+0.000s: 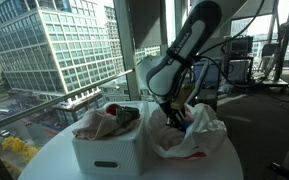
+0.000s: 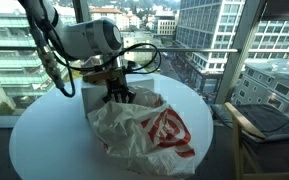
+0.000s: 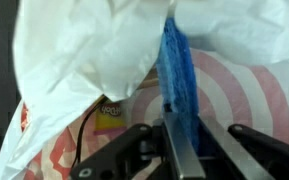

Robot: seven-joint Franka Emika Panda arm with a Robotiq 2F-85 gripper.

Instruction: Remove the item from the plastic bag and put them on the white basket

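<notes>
My gripper holds the blue item inside the bag and lifts it out next, then brings it down in the white basket beside the cloth pieces.
The plastic bag (image 1: 202,135) is white and crinkled with red print, and lies open on the round table right beside the white basket (image 1: 109,152). In an exterior view the bag (image 2: 154,132) fills the table's middle. My gripper (image 1: 174,113) reaches down into the bag's mouth, as both exterior views show (image 2: 119,97). In the wrist view the gripper (image 3: 184,125) is shut on a blue fabric-like item (image 3: 177,65) that stands up between the fingers inside the bag (image 3: 84,50). How the item continues below the fingers is hidden.
The basket holds crumpled cloth pieces (image 1: 106,122). A yellow packet (image 3: 109,115) lies inside the bag to the left of the blue item. The round white table (image 2: 44,140) stands by tall windows. A wooden chair (image 2: 269,125) stands past the table's edge.
</notes>
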